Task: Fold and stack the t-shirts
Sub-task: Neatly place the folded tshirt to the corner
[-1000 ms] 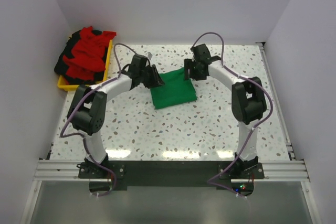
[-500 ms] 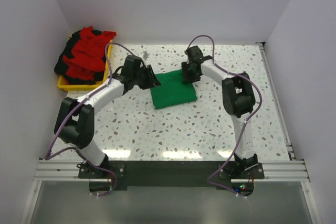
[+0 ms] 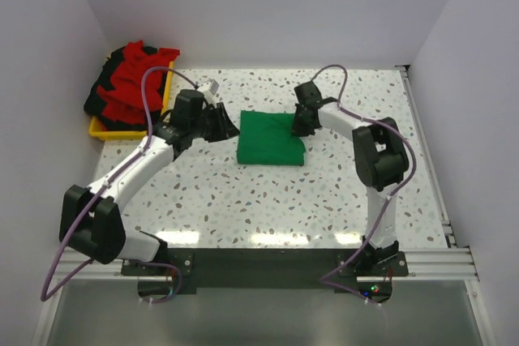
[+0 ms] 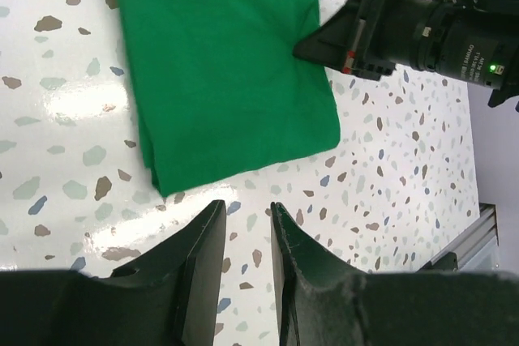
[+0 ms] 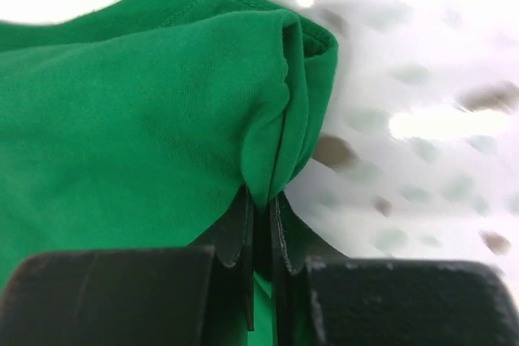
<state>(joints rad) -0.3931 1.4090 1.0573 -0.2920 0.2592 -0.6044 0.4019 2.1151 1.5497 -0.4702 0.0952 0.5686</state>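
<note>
My right gripper will pull back toward the table's bare near corner and release the t-shirt, since that corner is to its right in the top view.
A bright green t-shirt lies folded into a rough square on the speckled table; it fills the upper part of the left wrist view. My right gripper is at the shirt's far right corner. Up close, this gripper is shut on a pinched ridge of the green cloth. My left gripper hovers just left of the shirt. It stands nearly shut with only bare table between its fingers. Red and dark t-shirts are heaped at the far left.
A shallow yellow tray holds the red and dark heap against the left wall. White walls close in the table on the left, back and right. The right arm's black wrist shows beyond the shirt in the left wrist view.
The right gripper has shut on the green shirt's corner. The left arm has drawn back to the left, off the shirt. The shirt now lies squarer to the table.
</note>
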